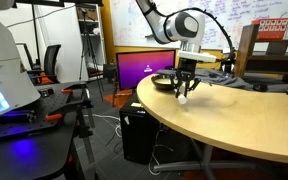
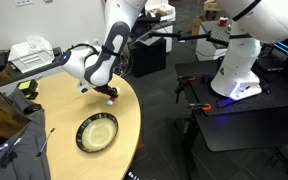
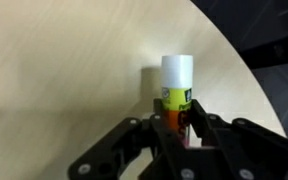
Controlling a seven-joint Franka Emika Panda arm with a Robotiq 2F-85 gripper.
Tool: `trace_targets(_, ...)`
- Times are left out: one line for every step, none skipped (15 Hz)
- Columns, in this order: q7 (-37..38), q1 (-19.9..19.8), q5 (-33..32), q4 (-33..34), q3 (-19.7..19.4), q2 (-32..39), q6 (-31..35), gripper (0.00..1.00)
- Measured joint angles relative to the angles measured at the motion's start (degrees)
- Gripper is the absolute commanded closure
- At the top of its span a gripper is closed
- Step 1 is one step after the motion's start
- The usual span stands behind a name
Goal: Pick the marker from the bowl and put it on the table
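Observation:
The bare tabletop below the white cap is clear of the bowl, so next I will lower my gripper slightly toward that spot and open to release the marker.
My gripper is shut on a marker with a white cap and a yellow-green label, held upright over the tan table. In an exterior view the gripper holds the marker just above the table, in front of the dark bowl. In an exterior view the gripper is near the table's far edge, apart from the bowl, whose lighter inside shows nothing in it.
A monitor with a purple screen stands behind the table. A black desk with purple glow and a white robot base stand beside it. A dark box and cables lie under the table.

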Motion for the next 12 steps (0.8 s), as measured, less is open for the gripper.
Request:
trace_targets(0.0,-0.12,-0.32,-2.59,-0.25,-0.82,1.63,0.92)
trace_targets(0.0,-0.46,-0.36,-5.12,-0.36,-1.6,4.09,0.92)
trace_targets(0.0,-1.05,-0.34,-7.56,-0.33,-2.43,7.24,0.92)
trace_targets(0.02,-1.79,-0.12,-9.8,-0.3,-3.16,10.43,0.92)
trace_targets(0.03,-2.63,0.11,-11.93,-0.29,-3.88,13.43,0.42)
trace_targets(0.15,-3.44,0.26,-13.86,-0.29,-4.58,15.83,0.4)
trace_targets(0.27,-4.1,0.26,-15.46,-0.33,-5.3,17.28,0.34)
trace_targets(0.29,-4.58,0.26,-16.84,-0.34,-6.07,18.36,0.28)
trace_targets(0.36,-4.78,0.26,-17.97,-0.34,-6.98,19.32,0.19)
trace_targets(0.63,-4.78,0.26,-18.97,-0.32,-8.02,20.39,0.12)
trace_targets(1.28,-4.68,0.27,-19.84,-0.21,-9.18,21.35,0.04)
trace_targets(1.99,-4.41,0.27,-20.62,-0.14,-10.49,22.29,0.01)
